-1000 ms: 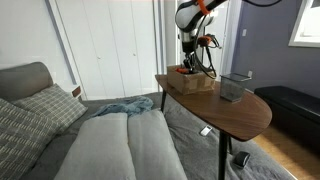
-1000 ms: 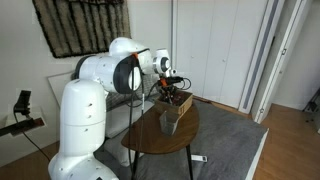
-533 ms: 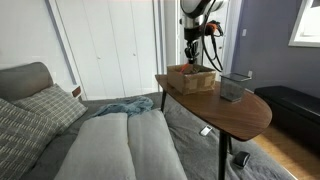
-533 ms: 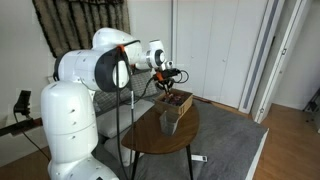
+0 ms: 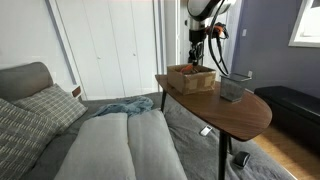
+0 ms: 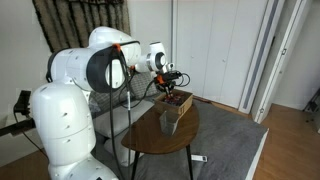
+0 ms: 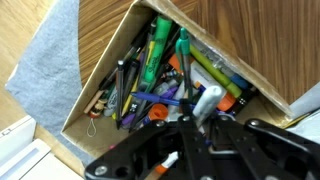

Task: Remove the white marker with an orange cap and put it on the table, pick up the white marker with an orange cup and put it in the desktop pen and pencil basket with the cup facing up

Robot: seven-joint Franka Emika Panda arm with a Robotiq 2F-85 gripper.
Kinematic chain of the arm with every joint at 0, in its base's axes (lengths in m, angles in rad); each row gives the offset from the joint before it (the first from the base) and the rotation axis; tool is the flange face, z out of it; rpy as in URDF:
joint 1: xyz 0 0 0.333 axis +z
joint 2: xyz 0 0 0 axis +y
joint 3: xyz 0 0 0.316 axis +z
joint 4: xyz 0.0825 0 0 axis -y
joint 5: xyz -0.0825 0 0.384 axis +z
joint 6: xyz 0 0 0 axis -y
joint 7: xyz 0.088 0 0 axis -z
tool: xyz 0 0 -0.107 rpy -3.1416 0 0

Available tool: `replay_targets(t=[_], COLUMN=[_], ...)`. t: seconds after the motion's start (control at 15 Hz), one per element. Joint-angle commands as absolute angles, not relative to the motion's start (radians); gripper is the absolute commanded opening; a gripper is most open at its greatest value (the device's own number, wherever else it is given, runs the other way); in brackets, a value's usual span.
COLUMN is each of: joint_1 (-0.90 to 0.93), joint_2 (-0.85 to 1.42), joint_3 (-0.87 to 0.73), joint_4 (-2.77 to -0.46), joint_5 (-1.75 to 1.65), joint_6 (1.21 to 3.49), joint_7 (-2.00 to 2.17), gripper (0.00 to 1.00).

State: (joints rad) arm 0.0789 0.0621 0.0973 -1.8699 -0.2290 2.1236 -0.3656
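The gripper will next move the white marker it holds back off the brown box and down onto the bare, open wood table beside the mesh pen basket [image 5: 235,87].
My gripper [image 5: 198,57] hangs just above the low brown box [image 5: 192,80] at the far end of the dark wooden table [image 5: 235,118]. In the wrist view the fingers [image 7: 196,122] are shut on a slim white marker [image 7: 206,100] that sticks out over the box of pens [image 7: 98,68]. Its orange cap is not clearly visible between the fingers. The dark mesh pen basket [image 5: 235,87] stands on the table beside the box, apart from the gripper. It also shows in an exterior view [image 6: 170,121], in front of the box [image 6: 179,102] and below the gripper [image 6: 170,84].
The box holds several coloured pens and markers. A sofa with cushions [image 5: 60,120] and a blue cloth lie beside the table. White closet doors stand behind. A dark bench [image 5: 295,105] is past the table. The robot body [image 6: 70,110] stands close to the table [image 6: 150,142].
The gripper has risen out of the brown box and shifted a little toward the mesh basket. The arm's upper links have swung with it.
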Motion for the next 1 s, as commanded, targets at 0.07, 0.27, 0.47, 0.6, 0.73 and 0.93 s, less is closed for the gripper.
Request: replay_targets(t=[0.07,0.27,0.47,0.6,0.73,0.93], joint_1=[0.085,0.108,0.143,0.173,0.196,0.197], joint_2=[-0.118,-0.241,-0.340,-0.382,-0.404,-0.398], joint_3=[0.102,0.099,0.084,0.069,0.057,0.047], joint_4=[-2.083,-2.220,-2.328,-2.386,-2.426,-2.483], joint_5=[-0.120,-0.073,-0.036,0.001,0.020,0.008], joint_6=[2.206,2.271,2.303,2.290,2.248,2.229], joint_7=[-0.416,-0.452,-0.488,-0.524,-0.540,-0.520], gripper=[0.04,0.04,0.04,0.04,0.04,0.04])
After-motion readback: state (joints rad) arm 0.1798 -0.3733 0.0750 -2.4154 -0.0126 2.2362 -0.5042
